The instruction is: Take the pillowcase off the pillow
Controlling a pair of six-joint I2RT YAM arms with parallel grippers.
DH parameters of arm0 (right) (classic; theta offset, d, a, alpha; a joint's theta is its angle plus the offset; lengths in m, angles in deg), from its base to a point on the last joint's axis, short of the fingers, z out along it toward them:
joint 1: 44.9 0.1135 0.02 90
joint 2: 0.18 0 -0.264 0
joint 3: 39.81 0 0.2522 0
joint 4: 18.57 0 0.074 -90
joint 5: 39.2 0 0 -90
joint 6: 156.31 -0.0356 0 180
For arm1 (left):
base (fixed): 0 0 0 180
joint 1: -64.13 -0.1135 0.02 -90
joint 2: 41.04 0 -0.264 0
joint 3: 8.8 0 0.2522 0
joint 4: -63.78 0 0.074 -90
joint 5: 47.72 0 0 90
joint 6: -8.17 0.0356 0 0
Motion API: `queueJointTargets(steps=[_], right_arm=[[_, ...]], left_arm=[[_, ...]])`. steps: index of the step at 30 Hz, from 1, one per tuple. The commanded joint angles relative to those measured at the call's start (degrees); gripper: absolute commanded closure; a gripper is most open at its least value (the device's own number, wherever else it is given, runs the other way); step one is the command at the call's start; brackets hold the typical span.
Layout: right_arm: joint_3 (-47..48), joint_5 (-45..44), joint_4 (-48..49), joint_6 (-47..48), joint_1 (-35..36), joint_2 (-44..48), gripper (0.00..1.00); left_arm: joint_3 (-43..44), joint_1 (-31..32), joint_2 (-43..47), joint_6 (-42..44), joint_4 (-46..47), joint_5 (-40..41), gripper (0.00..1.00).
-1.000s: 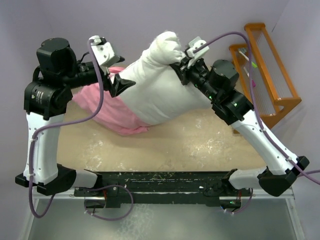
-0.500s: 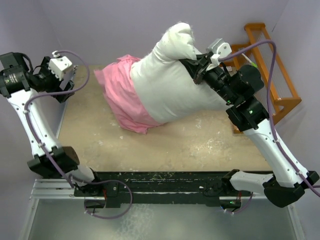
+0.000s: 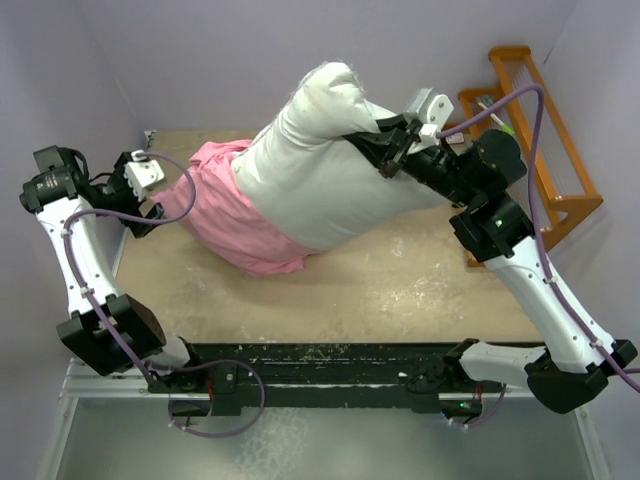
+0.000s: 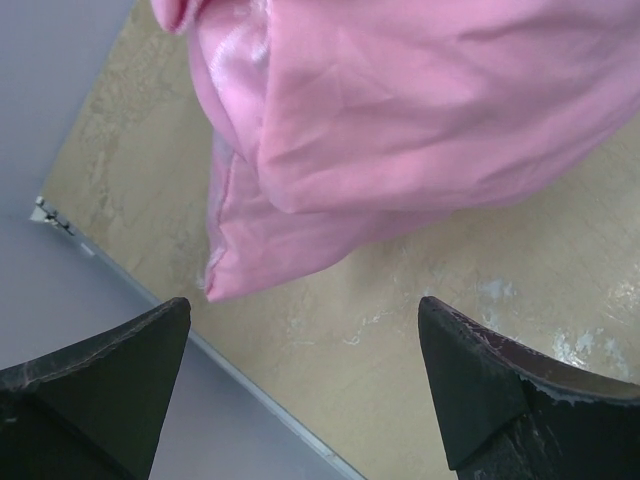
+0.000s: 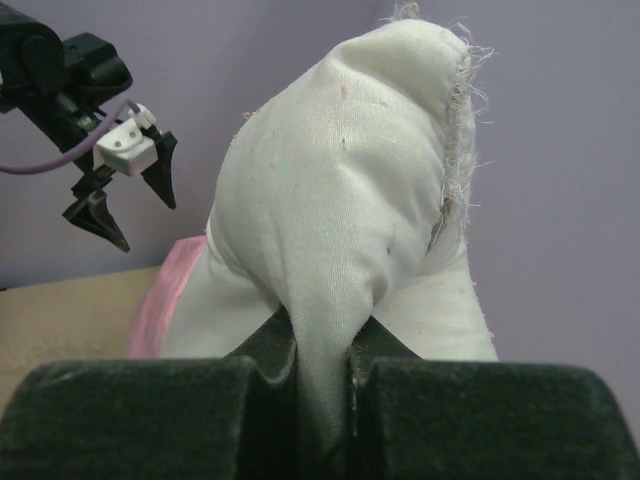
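The pillowcase's corner (image 3: 167,200) (image 4: 232,268) sticks out toward my left gripper's open fingers, so that gripper will move down and to the right in the top view onto it next.
The white pillow (image 3: 320,165) is lifted at its far end and slants down to the table. My right gripper (image 3: 383,152) is shut on a pinch of its fabric (image 5: 330,250). The pink pillowcase (image 3: 232,212) still covers the pillow's lower left end and lies crumpled on the table; it fills the top of the left wrist view (image 4: 400,120). My left gripper (image 3: 150,190) is open and empty just left of the pillowcase, its fingertips (image 4: 130,350) wide apart above the table edge. It also shows in the right wrist view (image 5: 135,200).
An orange wooden rack (image 3: 535,150) stands at the right behind my right arm. The tan tabletop (image 3: 380,290) ends at a metal edge (image 4: 200,345) on the left, with purple walls around.
My left arm swung out left and down, then came back toward the pink fabric. My right gripper keeps its hold and has shifted the pillow slightly right.
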Motion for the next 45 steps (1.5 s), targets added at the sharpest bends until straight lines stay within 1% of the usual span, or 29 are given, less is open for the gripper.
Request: queueJointTargets(steps=[1, 3, 5, 7, 9, 11, 13, 14, 16, 18, 20, 22, 24, 26, 27, 28, 29, 30, 31, 35, 37, 38, 41, 45], right_arm=[[1.5, 1.9, 11.2, -2.3, 0.1, 2.3, 1.00], [1.7, 3.5, 11.2, -2.7, 0.0, 2.4, 1.00], [2.2, 5.2, 10.6, -3.4, 0.0, 2.7, 1.00], [2.5, 6.7, 10.5, -4.5, -0.2, 3.1, 1.00], [2.5, 8.7, 10.4, -5.6, -0.4, 3.6, 1.00], [2.6, 11.0, 10.2, -6.4, -0.4, 3.9, 1.00], [2.5, 12.3, 10.2, -7.2, -0.4, 4.1, 1.00], [2.5, 12.5, 10.2, -7.4, -0.5, 4.3, 1.00], [2.5, 12.3, 10.1, -7.3, -0.5, 4.6, 1.00], [3.0, 11.8, 9.2, -6.9, -0.7, 4.8, 1.00], [3.6, 11.0, 7.8, -6.1, -0.9, 5.0, 1.00], [3.8, 10.1, 7.2, -5.4, -1.2, 5.4, 1.00], [3.8, 9.2, 7.2, -5.3, -1.4, 5.8, 1.00], [3.7, 8.6, 7.7, -5.5, -1.7, 6.1, 1.00], [3.6, 8.3, 8.3, -5.8, -1.7, 6.1, 1.00], [3.5, 8.1, 8.9, -6.3, -1.9, 6.1, 1.00], [3.3, 7.9, 9.5, -6.8, -2.0, 6.1, 1.00], [3.3, 7.6, 10.1, -7.3, -2.1, 6.0, 1.00], [3.1, 7.3, 10.8, -7.7, -2.2, 6.0, 1.00], [2.5, 5.2, 12.3, -8.2, -2.6, 6.5, 1.00], [2.6, 3.1, 13.0, -8.3, -2.8, 6.7, 1.00], [2.7, 1.9, 13.6, -8.4, -2.9, 6.7, 1.00], [3.9, -2.1, 15.7, -8.5, -3.2, 6.7, 1.00], [6.9, -8.8, 19.7, -7.9, -3.5, 7.0, 1.00]], left_arm=[[-5.3, -0.1, -0.7, 3.2, 4.4, -2.7, 0.03], [-7.7, -0.1, -0.7, 1.3, 7.8, -4.9, 0.03], [-9.3, 0.0, -1.0, -3.6, 13.5, -6.9, 0.02], [-9.7, 0.2, -2.3, -3.7, 15.0, -8.3, 0.00], [-10.1, 1.3, -3.5, -3.6, 17.6, -8.1, 0.00], [-11.4, 2.8, -3.6, -6.8, 22.4, -7.2, 0.01], [-13.4, 4.4, -3.2, -7.9, 26.1, -6.3, 0.01], [-14.3, 5.6, -3.2, -6.6, 26.3, -5.0, 0.01], [-16.7, 8.1, -4.0, -1.7, 25.5, 0.4, 0.00], [-18.5, 8.4, -5.1, 0.0, 25.8, 2.9, 0.04], [-19.0, 7.6, -6.7, -0.2, 26.5, 4.5, 0.09], [-19.4, 6.0, -8.1, 0.2, 26.8, 5.4, 0.18], [-19.6, 4.6, -9.0, 1.0, 26.5, 5.8, 0.28], [-19.9, 3.7, -9.0, 1.1, 26.3, 5.5, 0.42], [-19.9, 3.6, -9.0, 1.0, 26.3, 5.3, 0.52], [-19.9, 3.6, -9.1, 0.6, 26.0, 4.9, 0.64], [-19.7, 3.5, -9.1, 0.3, 25.4, 3.9, 0.81], [-19.4, 3.6, -9.0, -0.6, 25.2, 2.7, 0.97], [-19.2, 3.5, -8.7, -2.1, 25.2, 1.2, 1.00], [-19.0, 3.5, -6.5, -3.7, 22.7, -4.1, 1.00], [-19.0, 3.5, -6.0, -4.3, 22.5, -4.0, 1.00], [-19.3, 3.5, -6.0, -5.9, 23.8, -3.2, 1.00], [-22.0, 3.5, -6.3, -13.5, 34.8, 6.3, 1.00], [-27.0, 3.4, -8.1, -18.4, 49.8, 22.7, 1.00]])
